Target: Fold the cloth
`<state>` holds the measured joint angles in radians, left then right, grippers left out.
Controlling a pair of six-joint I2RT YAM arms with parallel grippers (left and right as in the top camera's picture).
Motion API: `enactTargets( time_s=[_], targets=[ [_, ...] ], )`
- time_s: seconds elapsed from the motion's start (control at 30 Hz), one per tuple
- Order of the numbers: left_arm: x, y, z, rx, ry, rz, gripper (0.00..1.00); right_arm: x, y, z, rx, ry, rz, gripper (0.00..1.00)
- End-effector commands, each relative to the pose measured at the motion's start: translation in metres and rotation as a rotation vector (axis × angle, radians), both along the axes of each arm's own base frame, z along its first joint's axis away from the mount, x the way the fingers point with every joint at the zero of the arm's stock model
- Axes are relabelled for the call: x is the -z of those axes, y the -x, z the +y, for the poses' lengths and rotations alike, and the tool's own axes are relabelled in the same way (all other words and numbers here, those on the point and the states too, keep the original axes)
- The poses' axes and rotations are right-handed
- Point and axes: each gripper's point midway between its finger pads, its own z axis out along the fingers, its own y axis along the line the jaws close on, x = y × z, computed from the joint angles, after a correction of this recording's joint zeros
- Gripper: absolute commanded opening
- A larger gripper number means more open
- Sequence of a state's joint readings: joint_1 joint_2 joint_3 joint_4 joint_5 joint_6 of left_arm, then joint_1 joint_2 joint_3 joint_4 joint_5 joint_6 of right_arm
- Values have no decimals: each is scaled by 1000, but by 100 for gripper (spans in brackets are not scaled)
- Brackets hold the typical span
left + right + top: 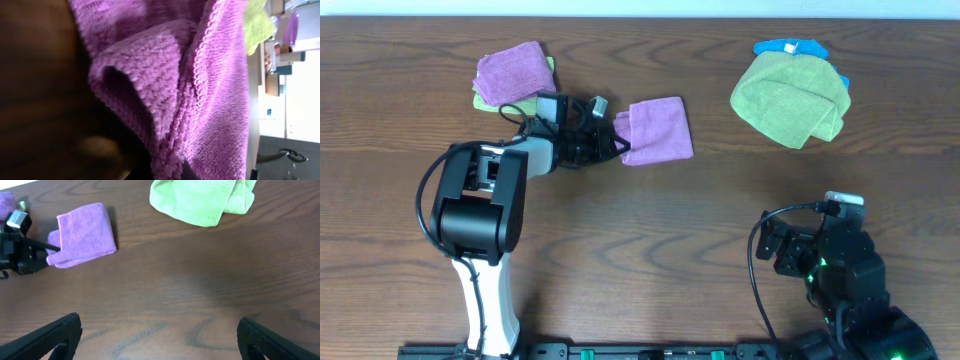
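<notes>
I need to lift my left gripper and bring the fold over the stack [515, 75], which is outward and to the gripper's left in the overhead view. I should then go down and let go there.
A folded purple cloth [658, 129] lies on the wooden table at centre back; it also shows in the right wrist view [85, 234]. My left gripper [616, 142] is shut on the cloth's left edge. In the left wrist view the purple cloth [210, 100] fills the middle of the frame, bunched between the fingers [170, 172]. My right gripper [157, 335] is open and empty, high over bare table at the front right [790, 245].
A stack with a purple cloth [512, 72] over a green one sits at the back left. A loosely folded green cloth [790, 97] lies on a blue cloth [790, 47] at the back right; the green one shows in the right wrist view [200, 200].
</notes>
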<state>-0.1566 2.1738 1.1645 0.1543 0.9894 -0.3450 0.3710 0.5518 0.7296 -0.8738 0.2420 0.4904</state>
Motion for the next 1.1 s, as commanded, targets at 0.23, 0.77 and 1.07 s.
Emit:
enactTargets(
  time_s=[0.23,0.77,1.07],
  targets=[
    [-52,-43,-3,39,9,-80,6,2,1,1,3,-6,5,99],
    [-108,-69,46,105,-380,-191,6,2,1,1,3,-6,5,99],
    [-126,-80,104,67,-540,-219,6,2,1,1,3,-6,5,99]
  ],
)
